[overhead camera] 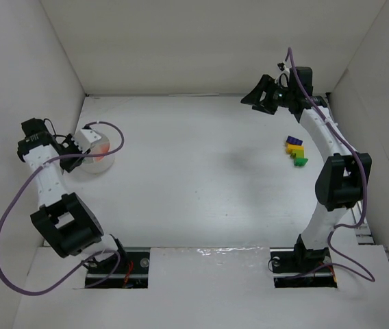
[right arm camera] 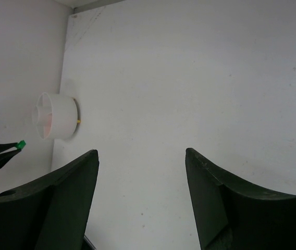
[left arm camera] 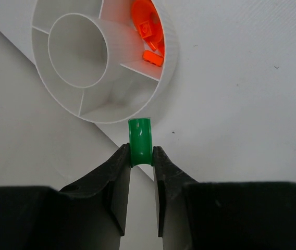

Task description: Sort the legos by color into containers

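Note:
I will next move the green lego [left arm camera: 140, 139] outward with my left gripper, past the white container's near rim and over the empty near section beside the orange legos.
My left gripper [left arm camera: 140, 151] is shut on a green lego [left arm camera: 140, 139], held just outside the near rim of the round white container [left arm camera: 170, 78]. The container is split into compartments around a hollow centre. One compartment holds orange legos [left arm camera: 149, 32]. From above, the left gripper [overhead camera: 85, 142] hangs over the container [overhead camera: 109, 163] at the table's left. A small pile of legos lies on the right: purple-blue [overhead camera: 292, 139], yellow [overhead camera: 294, 147] and green [overhead camera: 300, 162]. My right gripper [overhead camera: 257, 96] is raised behind that pile. In the wrist view this gripper [right arm camera: 142, 151] is open and holds nothing.
White walls close in the table on the left, back and right. The container [right arm camera: 57, 115] stands close to the left wall, with a tiny yellow piece [right arm camera: 78, 121] at its foot. Purple cables loop beside both arms.

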Robot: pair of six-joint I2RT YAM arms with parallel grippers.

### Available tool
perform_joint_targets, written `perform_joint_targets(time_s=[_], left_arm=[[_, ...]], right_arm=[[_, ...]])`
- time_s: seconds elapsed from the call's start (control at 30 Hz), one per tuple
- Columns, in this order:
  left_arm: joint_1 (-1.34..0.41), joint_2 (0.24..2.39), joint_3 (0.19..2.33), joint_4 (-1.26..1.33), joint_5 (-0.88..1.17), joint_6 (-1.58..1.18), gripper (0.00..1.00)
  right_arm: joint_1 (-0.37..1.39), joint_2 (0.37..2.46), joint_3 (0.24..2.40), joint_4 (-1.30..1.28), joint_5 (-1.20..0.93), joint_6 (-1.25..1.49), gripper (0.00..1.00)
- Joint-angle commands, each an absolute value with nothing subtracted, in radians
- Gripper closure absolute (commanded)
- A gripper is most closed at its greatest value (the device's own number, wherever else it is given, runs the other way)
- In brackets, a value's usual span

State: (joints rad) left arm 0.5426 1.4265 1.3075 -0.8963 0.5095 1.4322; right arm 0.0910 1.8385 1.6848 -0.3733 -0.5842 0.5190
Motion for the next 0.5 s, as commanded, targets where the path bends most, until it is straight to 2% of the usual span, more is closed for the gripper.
perform_joint_targets(time_s=[0.0,0.17,0.47], left_arm=[[0.549,1.448,1.382,-0.963,0.586,1.537,0.86],[0.549,1.520,1.471,-1.009,0.586,1.551,0.85],[0.494,1.591,1.509,-1.069,0.523,1.608,0.79]], right_arm=[[0.091,1.810,1.701,-0.321,-0.603,0.502,0.28],[0.091,1.819,1.701,-0.321,-0.612,0.502,0.28],[0.072,1.847,1.710,-0.321,-0.621,0.502,0.29]])
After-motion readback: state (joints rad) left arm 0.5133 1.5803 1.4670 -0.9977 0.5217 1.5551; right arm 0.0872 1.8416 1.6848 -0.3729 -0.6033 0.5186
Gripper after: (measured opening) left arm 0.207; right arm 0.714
